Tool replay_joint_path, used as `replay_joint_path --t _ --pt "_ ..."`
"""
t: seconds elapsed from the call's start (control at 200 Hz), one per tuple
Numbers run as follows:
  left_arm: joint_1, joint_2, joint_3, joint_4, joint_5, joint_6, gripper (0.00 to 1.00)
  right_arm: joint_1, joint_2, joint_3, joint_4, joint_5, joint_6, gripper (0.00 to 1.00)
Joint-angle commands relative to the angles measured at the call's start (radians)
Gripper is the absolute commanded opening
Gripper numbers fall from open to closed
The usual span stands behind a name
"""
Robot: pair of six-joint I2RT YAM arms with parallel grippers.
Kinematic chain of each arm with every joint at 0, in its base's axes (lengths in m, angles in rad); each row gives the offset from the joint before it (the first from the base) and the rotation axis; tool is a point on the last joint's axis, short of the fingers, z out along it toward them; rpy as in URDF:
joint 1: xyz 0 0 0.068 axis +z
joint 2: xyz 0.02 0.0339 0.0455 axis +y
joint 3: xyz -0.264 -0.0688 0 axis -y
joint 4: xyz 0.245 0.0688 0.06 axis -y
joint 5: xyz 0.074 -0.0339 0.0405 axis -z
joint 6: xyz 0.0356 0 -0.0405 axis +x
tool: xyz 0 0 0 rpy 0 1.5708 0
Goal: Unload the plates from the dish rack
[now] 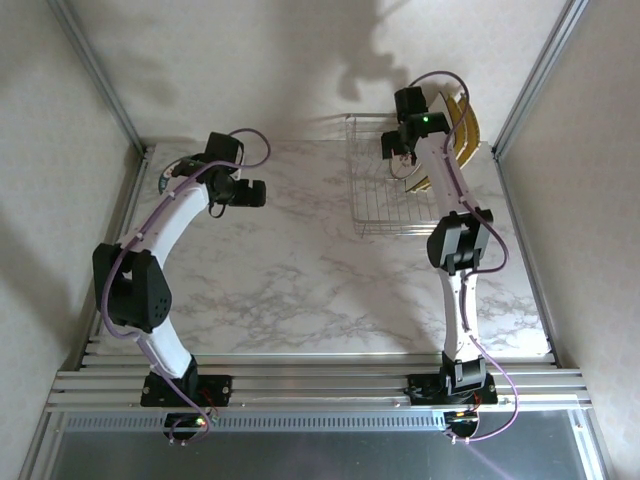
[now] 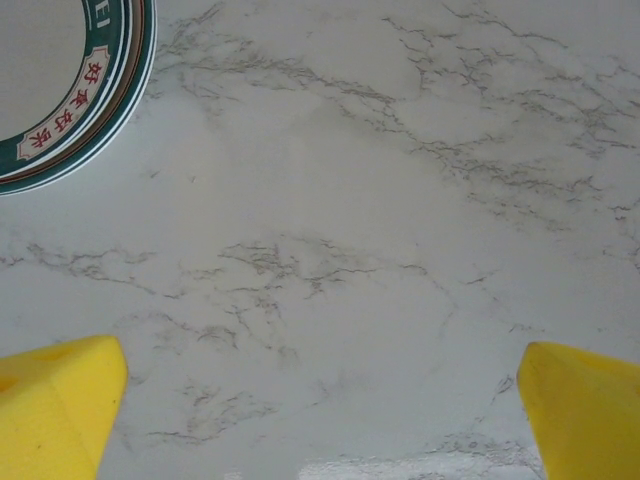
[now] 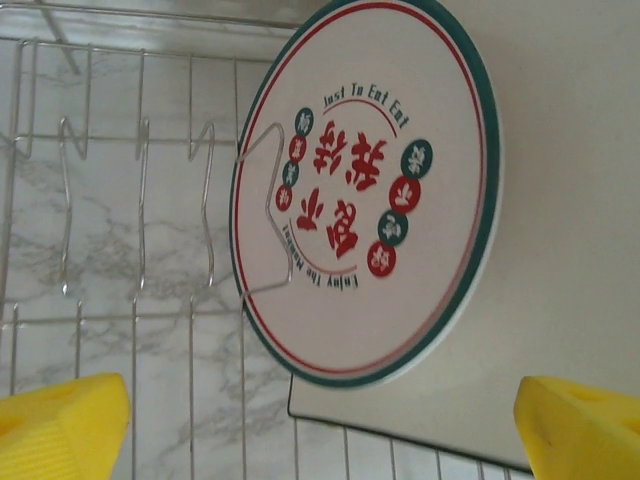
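My right gripper lowers its open fingers astride the round plate's upper rim point(image 3: 462, 300) below it next, since the plate leans upright on its edge.
The silver wire dish rack point(image 1: 385, 205) stands at the back right of the marble table. A small round white plate point(image 3: 365, 190) with red-and-green marks and a dark rim leans upright against a divider. Behind it stands a square white plate point(image 3: 570, 300), and yellow woven-patterned plates point(image 1: 464, 128) show at the rack's far right. My right gripper point(image 3: 320, 435) hovers open over the rack, its yellow fingertips point(image 3: 60, 425) wide apart and holding nothing. My left gripper point(image 2: 320, 420) is open above bare marble. A stack of round plates point(image 2: 70, 110) lies flat on the table beyond its left fingertip point(image 2: 55, 405).
Several rack dividers point(image 3: 140, 200) left of the round plate hold nothing. Aluminium frame posts point(image 1: 100, 75) and pale walls close in the table at the back and on both sides. Bare marble point(image 1: 300, 270) lies between the arms.
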Motion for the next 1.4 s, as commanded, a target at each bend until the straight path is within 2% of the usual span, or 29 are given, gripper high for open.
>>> replay_joint_path --t 0.0,0.626,0.736,1.196,1.286,1.397 --pt "0.019 0.010 0.015 -0.010 0.014 0.023 1.00 -0.017 0.047 0.071 -0.003 0.026 0.005 0.99" --pt "0.075 0.057 0.033 0.018 0.038 0.045 1.00 -0.043 0.175 0.139 0.131 -0.095 0.062 0.96" --pt "0.083 0.064 0.025 0.027 0.047 0.045 0.99 -0.042 0.182 0.140 0.147 -0.100 0.074 0.89" --pt "0.092 0.072 0.025 0.031 0.056 0.040 0.99 -0.041 0.135 0.075 0.167 -0.044 0.112 0.47" --pt "0.092 0.071 0.025 0.031 0.057 0.039 0.99 -0.038 0.117 0.060 0.168 -0.036 0.126 0.32" --pt "0.093 0.068 0.027 0.032 0.060 0.036 1.00 -0.032 0.098 0.056 0.168 -0.023 0.132 0.24"
